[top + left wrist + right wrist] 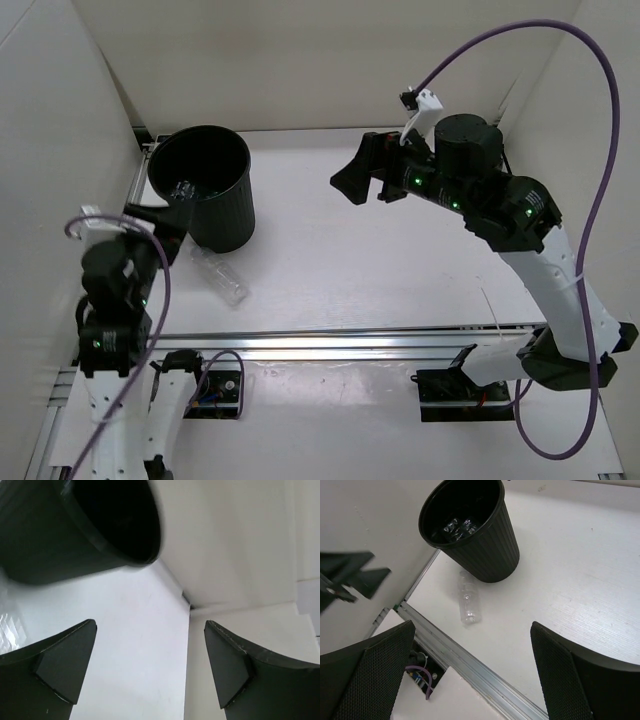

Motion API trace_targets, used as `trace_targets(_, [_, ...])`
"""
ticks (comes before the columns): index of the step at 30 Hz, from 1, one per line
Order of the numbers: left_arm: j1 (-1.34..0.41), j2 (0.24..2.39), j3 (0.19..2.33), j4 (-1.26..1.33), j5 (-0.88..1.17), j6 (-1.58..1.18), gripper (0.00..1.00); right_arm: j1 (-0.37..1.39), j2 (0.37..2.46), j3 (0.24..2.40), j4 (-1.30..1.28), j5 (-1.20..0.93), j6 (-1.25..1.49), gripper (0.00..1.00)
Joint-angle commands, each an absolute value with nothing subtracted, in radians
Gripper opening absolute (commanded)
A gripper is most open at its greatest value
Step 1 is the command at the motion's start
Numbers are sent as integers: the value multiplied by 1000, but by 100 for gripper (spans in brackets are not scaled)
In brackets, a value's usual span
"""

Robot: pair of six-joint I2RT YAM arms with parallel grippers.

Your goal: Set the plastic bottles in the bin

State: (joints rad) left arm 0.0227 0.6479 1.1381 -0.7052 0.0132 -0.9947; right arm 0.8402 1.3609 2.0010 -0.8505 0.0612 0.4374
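Observation:
I will lower my left gripper past the side of the bin next and turn so that its fingers go on either side of the clear bottle's body (220, 277) (11, 631), because that bottle is still outside the bin.
The black bin (215, 215) stands at the back left of the table. Inside it lie clear plastic bottles (455, 527), catching the light on its floor. One plain clear bottle (222, 277) lies on its side on the table just in front of the bin, also seen in the right wrist view as the bottle (469, 602). My left gripper (165, 228) hangs open and empty beside the bin's near left wall; in its own view the bin's rim (125, 555) is at upper left. My right gripper (352, 178) is open and empty, high over the table's back middle, facing the bin (490, 555).
White walls enclose the table (400, 270) on the left, back and right. An aluminium rail (350, 345) runs along the near edge, with a strip of rail beside the bin's left side. A purple cable (600, 180) loops over the right arm.

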Motion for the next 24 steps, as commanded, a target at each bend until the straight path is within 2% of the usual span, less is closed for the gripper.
trace_targets(1, [25,586,863,-744,94,-1109,100,844,1325,1990,-831,83,425,100])
trace_targets(2, [25,566,753,-744,94,-1153,100,844,1325,1979,-831,83,434,100])
trace_targets(6, [25,540,612,-675,48,-1171,100,844,1345,1989,-842,72,434,100])
trace_targets(17, [-5,969,650,-615,-73,-948,100,844,1407,1999,-842,41,413,100])
trace_targets(24, [-15,1098,641,-568,-135,-945,100,835,1407,1965,-824,54,403,100])
